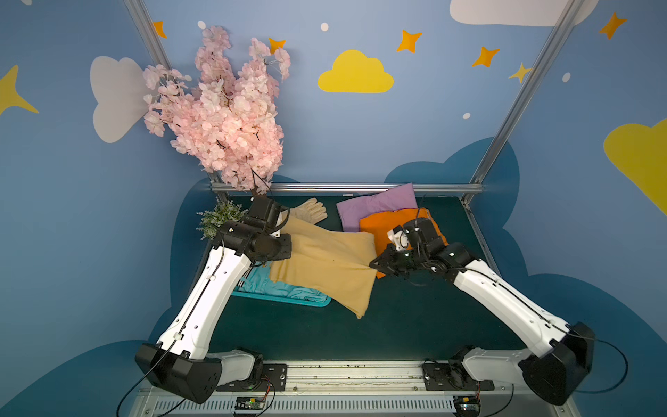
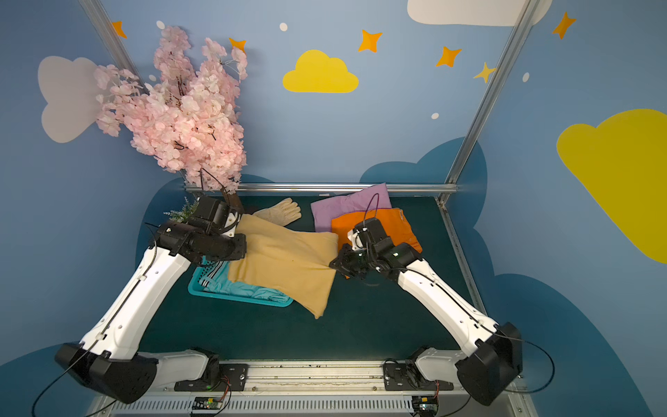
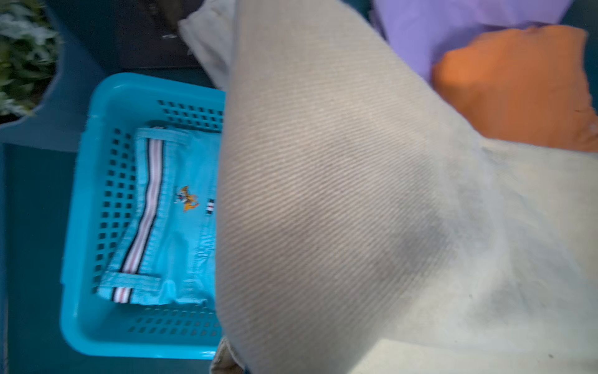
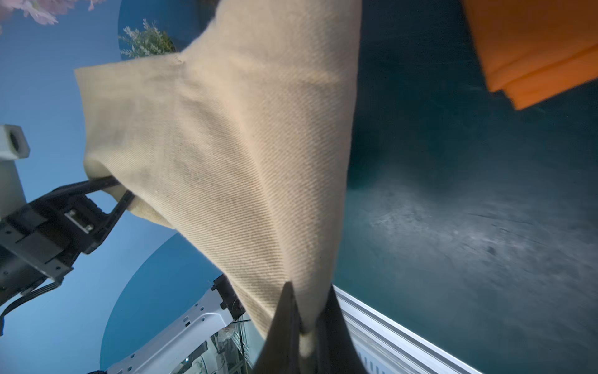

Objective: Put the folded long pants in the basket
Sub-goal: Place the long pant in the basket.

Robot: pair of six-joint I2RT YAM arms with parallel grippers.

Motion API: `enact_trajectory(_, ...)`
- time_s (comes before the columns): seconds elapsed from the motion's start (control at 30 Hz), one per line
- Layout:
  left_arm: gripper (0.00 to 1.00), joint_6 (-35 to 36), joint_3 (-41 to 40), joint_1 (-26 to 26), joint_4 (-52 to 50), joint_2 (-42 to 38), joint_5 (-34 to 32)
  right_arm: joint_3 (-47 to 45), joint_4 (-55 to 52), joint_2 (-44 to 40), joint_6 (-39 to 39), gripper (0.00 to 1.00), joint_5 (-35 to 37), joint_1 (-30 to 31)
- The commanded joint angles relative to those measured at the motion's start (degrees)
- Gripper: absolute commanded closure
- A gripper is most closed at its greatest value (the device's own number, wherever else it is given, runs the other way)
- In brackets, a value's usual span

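Note:
The plant-side end of the basket lies uncovered below my left gripper, so I will next lower it toward the striped waistband (image 2: pixel 212 272) (image 3: pixel 144 218) there and let go of the tan pants.
The tan long pants (image 1: pixel 325 267) hang stretched in the air between both grippers, over part of the teal basket (image 1: pixel 288 301). My left gripper (image 4: pixel 118 189) is shut on one end of them, and in the left wrist view the cloth (image 3: pixel 323 194) hides its fingers. My right gripper (image 4: pixel 307 304) is shut on the opposite edge (image 2: pixel 332 265). Turquoise pants (image 3: pixel 174 226) with a striped waistband lie flat inside the basket (image 3: pixel 97 129). Orange pants (image 1: pixel 379 227) lie on lilac pants (image 1: pixel 375 205) at the back right.
A cream glove (image 1: pixel 310 211) lies at the back of the dark green table, behind the tan cloth. A pink blossom tree (image 1: pixel 223 108) and a small green plant (image 1: pixel 220 216) stand at the back left. A metal frame rail (image 1: pixel 346 187) runs along the far edge.

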Motion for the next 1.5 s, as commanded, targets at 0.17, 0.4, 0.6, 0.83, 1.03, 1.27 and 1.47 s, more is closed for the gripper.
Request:
enact_trajectory(0.17, 0.97, 9.0, -3.2, 15.7, 4.8, 2.6, -12.6, 13.8, 0.9, 15.8, 4.8, 1.00, 9.5, 10.2)
enact_trajectory(0.4, 0.97, 10.0, -4.6, 22.9, 8.2, 6.3, -10.3, 23.7, 0.1, 28.4, 4.9, 1.00, 8.1, 13.2)
enact_trajectory(0.6, 0.98, 8.9, -4.2, 23.4, 10.3, 10.3, -8.4, 23.7, 0.0, 32.3, 3.3, 1.00, 10.2, 12.6)
enact_trajectory(0.83, 0.97, 7.4, -5.6, 23.6, 11.2, 14.9, -4.2, 25.6, -4.3, 32.7, -1.6, 1.00, 14.7, 13.0)
enact_trajectory(1.03, 0.98, 6.7, -9.0, 23.5, 13.7, 16.4, -3.7, 21.9, -2.5, 32.5, -2.6, 1.00, 16.6, 12.3)
enact_trajectory(1.27, 0.97, 6.9, -10.2, 23.5, 14.3, 17.5, -3.2, 24.9, -3.9, 37.0, -6.2, 1.00, 19.0, 13.8)
enact_trajectory(1.47, 0.94, 6.4, -9.5, 23.6, 12.8, 19.0, -4.2, 25.5, -3.8, 39.2, -6.0, 1.00, 17.8, 14.2)
